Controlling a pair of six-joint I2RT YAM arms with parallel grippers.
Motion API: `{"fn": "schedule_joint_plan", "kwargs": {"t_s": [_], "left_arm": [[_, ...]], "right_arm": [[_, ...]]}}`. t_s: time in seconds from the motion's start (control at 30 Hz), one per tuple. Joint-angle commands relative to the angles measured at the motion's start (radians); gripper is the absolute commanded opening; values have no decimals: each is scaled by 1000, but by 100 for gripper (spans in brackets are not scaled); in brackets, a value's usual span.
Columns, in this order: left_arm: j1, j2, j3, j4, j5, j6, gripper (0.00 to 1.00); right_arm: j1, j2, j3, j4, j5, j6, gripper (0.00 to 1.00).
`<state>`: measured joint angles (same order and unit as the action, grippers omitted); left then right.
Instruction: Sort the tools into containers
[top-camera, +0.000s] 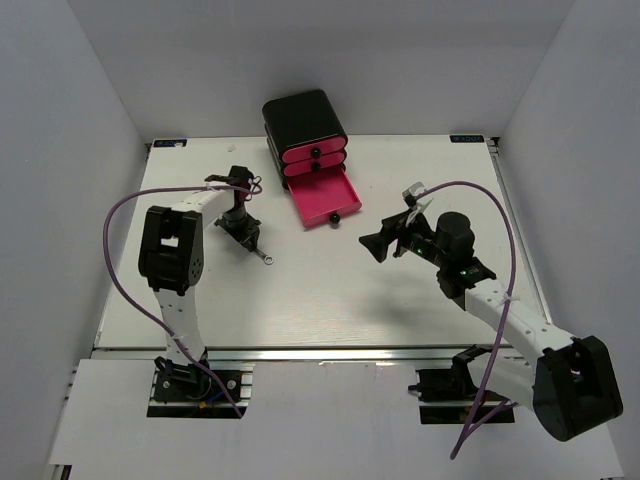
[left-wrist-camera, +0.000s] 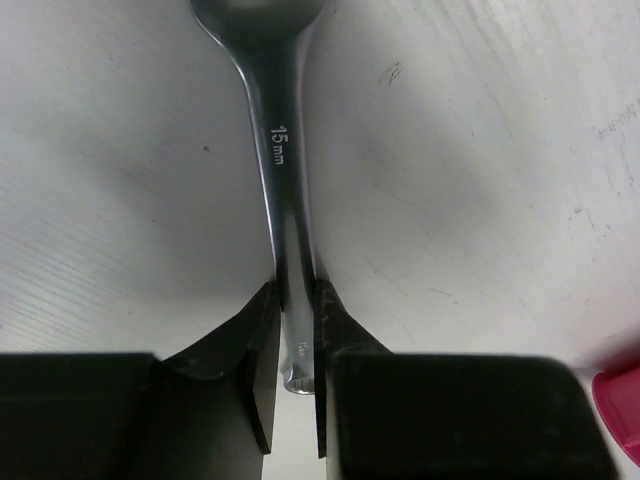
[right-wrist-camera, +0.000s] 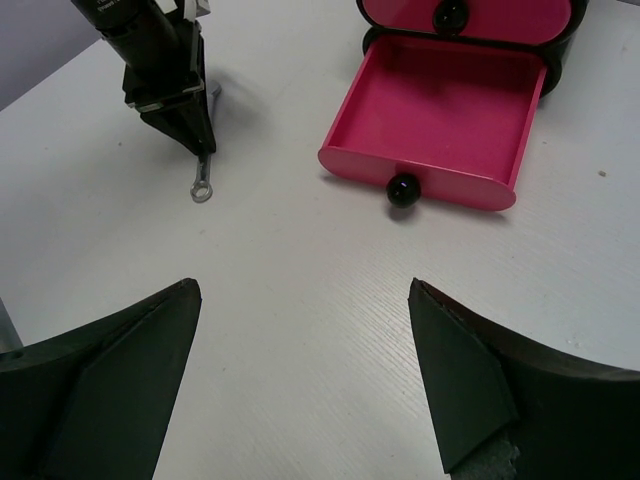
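Note:
The left gripper lifts the wrench (top-camera: 264, 258) to the right in the top view over the open, empty pink drawer (top-camera: 324, 193) next, then lowers and releases it.
My left gripper (top-camera: 245, 235) is shut on the silver wrench (top-camera: 264, 258), left of the open drawer. In the left wrist view the jaws (left-wrist-camera: 293, 340) pinch the wrench's shank (left-wrist-camera: 283, 150), marked 15 mm. The right wrist view shows the wrench (right-wrist-camera: 203, 180) held about level by that gripper, ring end pointing towards the front. The black chest (top-camera: 303, 118) stands at the back centre. Its bottom pink drawer (top-camera: 325, 200) is pulled out and looks empty inside (right-wrist-camera: 440, 110). My right gripper (top-camera: 378, 245) is open and empty (right-wrist-camera: 305, 300), facing the drawer. No screwdrivers are in view.
The two upper drawers (top-camera: 312, 155) are shut. The open drawer's dark knob (right-wrist-camera: 402, 190) sticks out towards my right gripper. A corner of the pink drawer (left-wrist-camera: 620, 410) shows at the right edge of the left wrist view. White walls surround the table (top-camera: 330, 300).

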<state>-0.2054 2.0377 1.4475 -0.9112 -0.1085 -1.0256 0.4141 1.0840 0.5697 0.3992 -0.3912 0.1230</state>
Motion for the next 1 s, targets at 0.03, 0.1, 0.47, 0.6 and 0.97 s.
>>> {"fn": "schedule_joint_plan", "kwargs": {"t_s": [0.03,0.1,0.47,0.6,0.97], "left_arm": [[9,104,-104,55,-68,18,4],[11,70,-117,72,-54,28,0],[-41,-183,-194,189,76,107,0],[-72,-217,-185,213,142,93,0],[-189,-234,-53,219,237,39,0]], "right_arm": [[-5,-32,-13,40,17,-3,89],[-6,-35,-11,38,18,-8,89],[-9,-39,47,-62,43,-115,89],[-12,-45,48,-60,45,-118,89],[-21,-68,38,-65,78,-118,89]]}}
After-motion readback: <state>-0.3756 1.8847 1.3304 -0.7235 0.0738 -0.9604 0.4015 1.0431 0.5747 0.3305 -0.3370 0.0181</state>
